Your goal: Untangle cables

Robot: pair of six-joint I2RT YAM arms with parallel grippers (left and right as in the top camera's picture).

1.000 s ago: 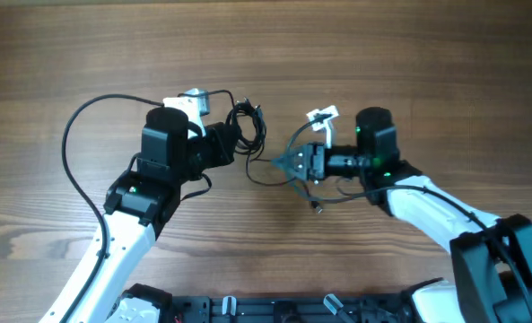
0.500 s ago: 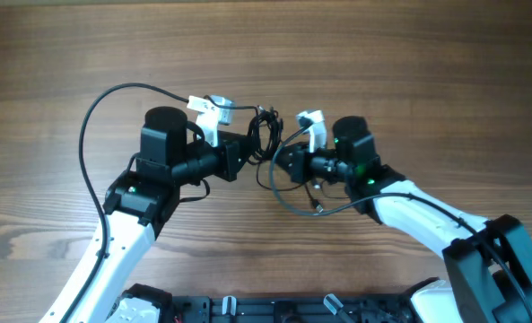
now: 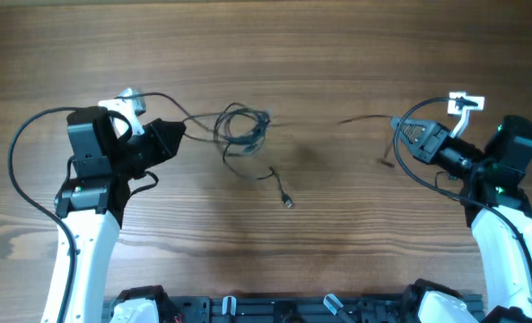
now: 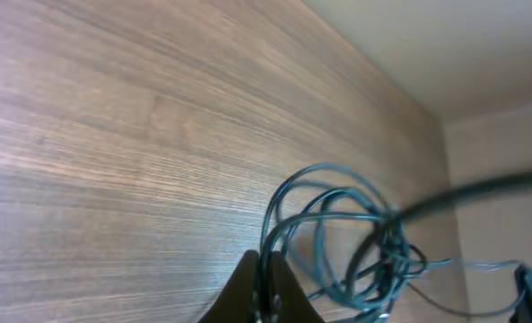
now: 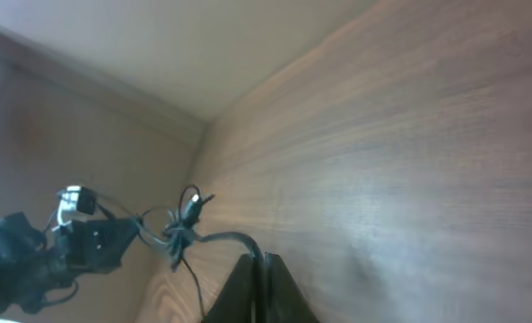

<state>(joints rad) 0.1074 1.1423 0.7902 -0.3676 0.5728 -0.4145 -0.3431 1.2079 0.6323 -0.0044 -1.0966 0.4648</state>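
The knotted loop hangs stretched between both grippers, so my left gripper will next move toward my right gripper over the table's middle and then release the strands.
The cables [image 3: 243,126] are thin black wires, a loose knotted loop hanging above the table's middle. One strand drops to a small plug [image 3: 286,201]. My left gripper [image 3: 178,135] stands left of the loop, shut on strands that run to the bundle [image 4: 355,242]; the left wrist view has its jaws [image 4: 267,274] pinched on them. My right gripper [image 3: 398,135] is far to the right, shut on a single thin strand [image 3: 360,117] stretched toward the loop. In the right wrist view that strand [image 5: 221,239] leaves the closed right gripper [image 5: 259,265] and runs to the knot [image 5: 183,224].
The wooden table [image 3: 274,260] runs under both arms. Thick black arm cables arc out at the far left [image 3: 19,170] and round the right wrist [image 3: 427,175]. The arm bases sit along the front edge [image 3: 274,309].
Both arms have swung outward from the table's middle, pulling the bundle out between them. The right gripper has closed on a strand and carried it right.
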